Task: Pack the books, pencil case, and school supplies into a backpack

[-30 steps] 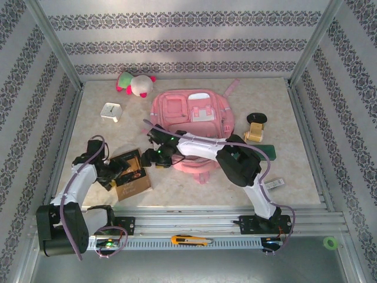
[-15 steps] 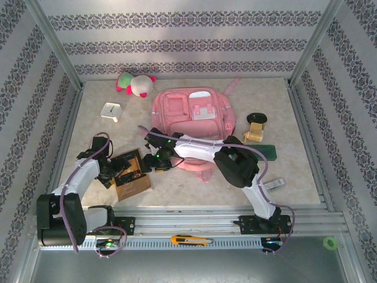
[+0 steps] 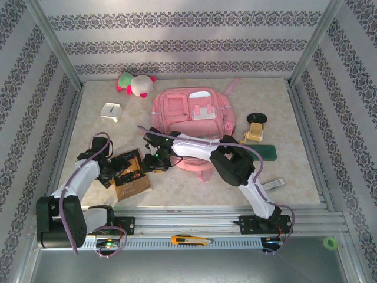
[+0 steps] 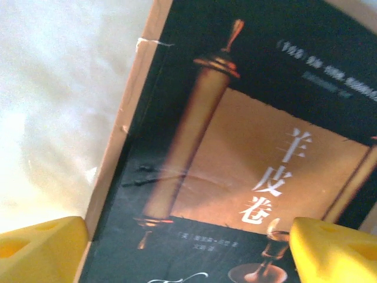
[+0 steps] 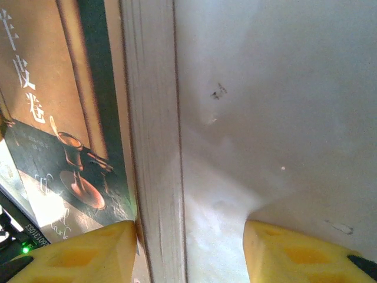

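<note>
My right gripper is already straddling the opposite page edge, so my left gripper should next move off the cover to the book's spine edge and tilt to pinch it.
The dark brown book with white lettering lies flat near the table's front left. My left gripper hovers over its cover, open wide, yellow fingertips spread to either side. My right gripper is at the book's right side, open; the pale page edge runs between its fingers, one fingertip over the cover, the other over bare table. The pink backpack lies flat at mid table. The dark green pencil case and a pale bar lie to the right.
A white clock cube and a plush toy sit at the back left. A black lump and a wooden block lie right of the backpack. A yellow-and-black cutter rests on the front rail. Metal frame posts border the table.
My right gripper has moved slightly toward the front, staying by the book's right edge. The left gripper stays over the book, barely shifted.
</note>
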`<state>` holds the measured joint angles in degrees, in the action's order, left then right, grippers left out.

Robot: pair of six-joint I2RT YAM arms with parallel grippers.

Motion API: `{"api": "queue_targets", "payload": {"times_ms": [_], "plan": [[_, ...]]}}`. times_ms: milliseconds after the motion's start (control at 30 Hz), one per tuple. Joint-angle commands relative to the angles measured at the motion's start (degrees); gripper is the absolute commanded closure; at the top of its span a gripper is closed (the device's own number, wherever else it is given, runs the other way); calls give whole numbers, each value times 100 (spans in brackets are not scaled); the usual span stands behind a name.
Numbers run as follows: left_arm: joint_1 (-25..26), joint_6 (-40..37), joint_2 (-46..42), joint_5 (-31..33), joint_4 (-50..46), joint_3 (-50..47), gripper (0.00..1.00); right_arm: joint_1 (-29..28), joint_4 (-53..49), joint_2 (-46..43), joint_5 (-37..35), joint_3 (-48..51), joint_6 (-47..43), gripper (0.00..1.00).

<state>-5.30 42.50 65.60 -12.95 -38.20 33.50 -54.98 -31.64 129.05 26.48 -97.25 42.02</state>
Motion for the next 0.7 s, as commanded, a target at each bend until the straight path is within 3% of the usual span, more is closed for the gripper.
{"api": "queue_targets", "payload": {"times_ms": [0, 300, 467, 667], "plan": [[-15, -54, -385, 296, 385, -254, 9, -105, 159, 242, 9, -97, 48, 51], [-24, -1, -113, 38, 977, -606, 5, -118, 62, 310, -12, -88, -20, 59], [0, -9, -5, -789, 1378, -758, 8, -62, 182, 406, 216, -143, 104, 71], [44, -69, -884, -1568, 1310, -599, 10, 39, 140, 576, 289, -417, 129, 77]]}}
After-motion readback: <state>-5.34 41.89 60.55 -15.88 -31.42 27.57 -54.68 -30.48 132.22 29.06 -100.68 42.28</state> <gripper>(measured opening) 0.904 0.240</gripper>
